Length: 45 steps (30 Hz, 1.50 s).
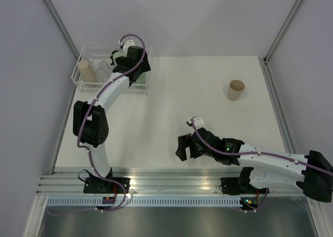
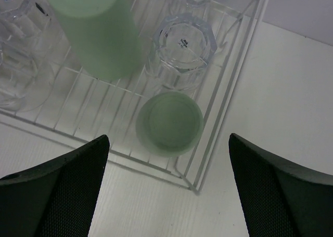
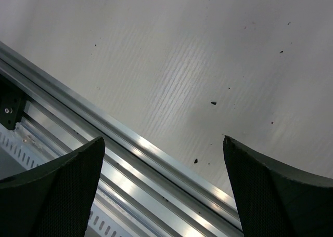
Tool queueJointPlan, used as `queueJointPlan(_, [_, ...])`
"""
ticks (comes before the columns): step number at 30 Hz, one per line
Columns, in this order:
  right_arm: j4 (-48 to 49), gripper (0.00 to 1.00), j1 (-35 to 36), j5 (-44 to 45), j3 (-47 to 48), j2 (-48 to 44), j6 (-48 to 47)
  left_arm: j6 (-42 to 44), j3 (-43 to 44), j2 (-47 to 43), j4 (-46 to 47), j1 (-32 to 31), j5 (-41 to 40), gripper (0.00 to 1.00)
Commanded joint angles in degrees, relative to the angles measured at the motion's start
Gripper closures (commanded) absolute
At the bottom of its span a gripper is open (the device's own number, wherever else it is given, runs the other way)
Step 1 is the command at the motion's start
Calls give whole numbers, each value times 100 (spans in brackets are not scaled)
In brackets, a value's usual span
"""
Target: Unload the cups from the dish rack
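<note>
I will next lower my left gripper onto the short mint green cup (image 1: 141,78) (image 2: 170,123), with one fingertip going down each open side.
The white wire dish rack (image 1: 83,84) stands at the table's far left; its near corner shows in the left wrist view (image 2: 208,169). In it are a short mint green cup (image 2: 169,123), a tall mint green cup (image 2: 101,31), clear cups (image 2: 183,47) and a tan cup (image 1: 84,70). My left gripper (image 1: 136,65) hovers over the rack's right end, open and empty (image 2: 167,187), just short of the short green cup. A tan cup (image 1: 235,90) stands on the table at the right. My right gripper (image 1: 186,147) is open and empty (image 3: 162,190) low near the front edge.
An aluminium rail (image 3: 130,159) runs along the table's front edge under my right gripper. Grey walls enclose the table on left, back and right. White tabletop (image 1: 177,96) lies between the rack and the tan cup.
</note>
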Motion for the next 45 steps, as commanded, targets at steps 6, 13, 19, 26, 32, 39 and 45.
queueJointPlan(6, [-78, 2, 89, 450, 26, -112, 143, 150, 647, 776, -315, 120, -51, 1])
queueJointPlan(13, [-35, 2, 98, 468, 9, 55, 143, 88, 647, 1005, -377, 393, 116, 2])
queueJointPlan(19, [88, 2, 98, 406, 61, 231, 143, 387, 839, 1207, -298, 472, 275, 7])
queueJointPlan(26, [27, 2, 177, 476, 27, 143, 230, 677, 989, 1453, -96, 516, 363, 12])
queueJointPlan(32, [-8, 2, 221, 573, 17, 11, 275, 818, 875, 1515, -26, 551, 380, 25])
queueJointPlan(39, [1, 2, 247, 652, 96, -7, 195, 906, 498, 1006, 229, 551, 389, 59])
queueJointPlan(45, [88, 2, 238, 862, 158, -58, 125, 897, 331, 470, 247, 560, 363, 90])
